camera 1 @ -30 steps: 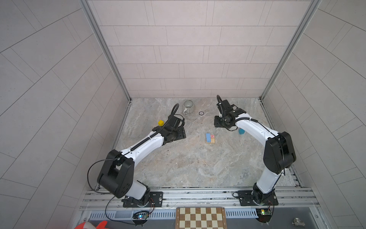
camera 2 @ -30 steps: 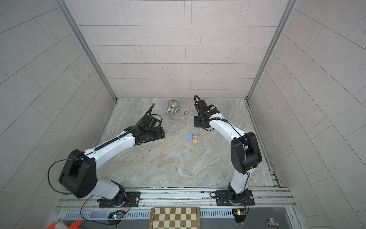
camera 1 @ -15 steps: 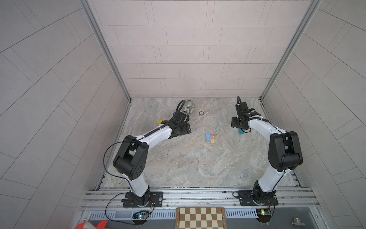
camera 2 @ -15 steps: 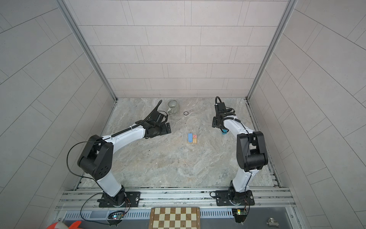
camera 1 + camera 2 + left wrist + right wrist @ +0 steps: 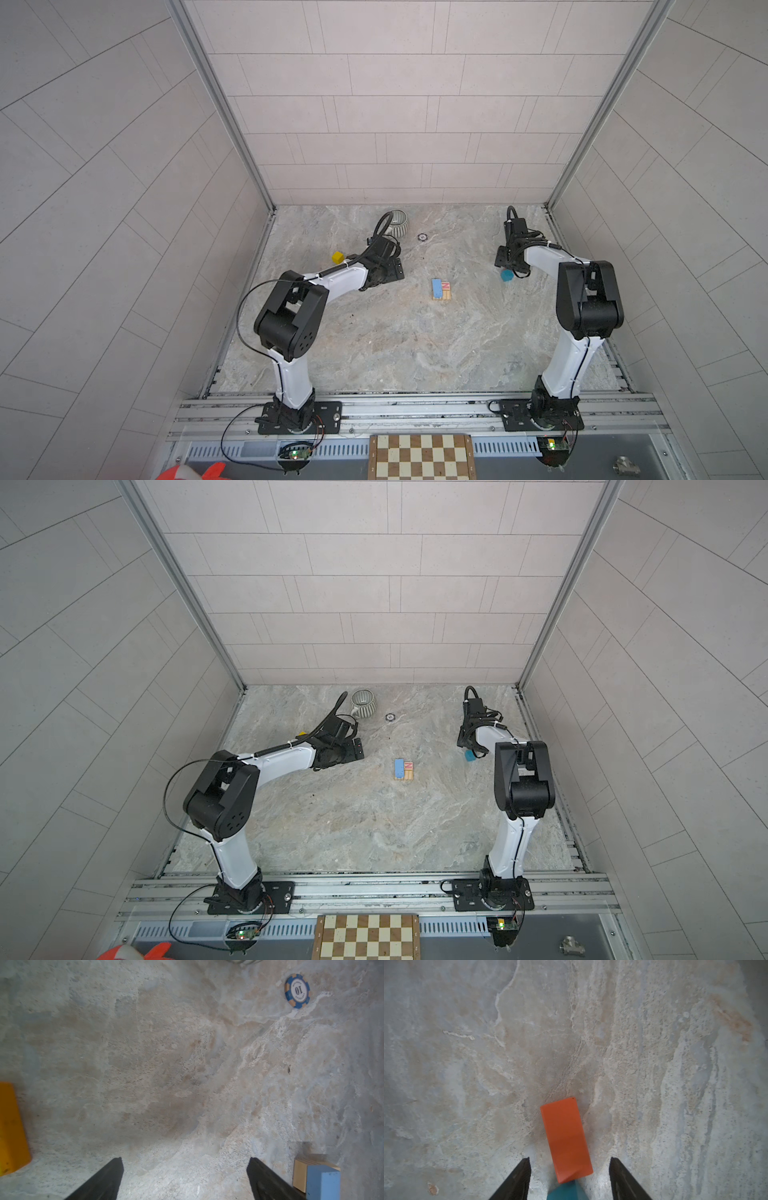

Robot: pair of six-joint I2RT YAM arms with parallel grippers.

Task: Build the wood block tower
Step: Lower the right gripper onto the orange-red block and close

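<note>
I will lower my right gripper over the block's middle [image 5: 567, 1142] next and close across it, as the orange-red block lies below, its long sides facing my open fingers.
The wood block tower [image 5: 440, 289] [image 5: 404, 769] is a low pile mid-table: a blue block and a red-lettered cube on natural wood. The left wrist view catches its edge [image 5: 323, 1182]. My left gripper [image 5: 386, 276] [image 5: 349, 752] [image 5: 185, 1160] hangs open over bare stone, left of the pile. A yellow block [image 5: 337, 257] [image 5: 10, 1126] lies to its left. My right gripper [image 5: 503, 262] [image 5: 465, 742] [image 5: 570, 1159] is open at the right, its fingers straddling an orange-red block [image 5: 565, 1138] without touching it. A teal block [image 5: 506, 275] [image 5: 566, 1191] sits against that block's near end.
A grey ribbed cup [image 5: 397, 222] [image 5: 363, 703] stands at the back, just behind the left gripper. A blue poker chip [image 5: 422, 237] [image 5: 297, 991] lies right of the cup. A chessboard [image 5: 422, 457] rests on the front rail, off the table.
The right arm swung from the table's middle out to the right, over the teal block. The left arm shifted right toward the cup. Both grippers opened wider.
</note>
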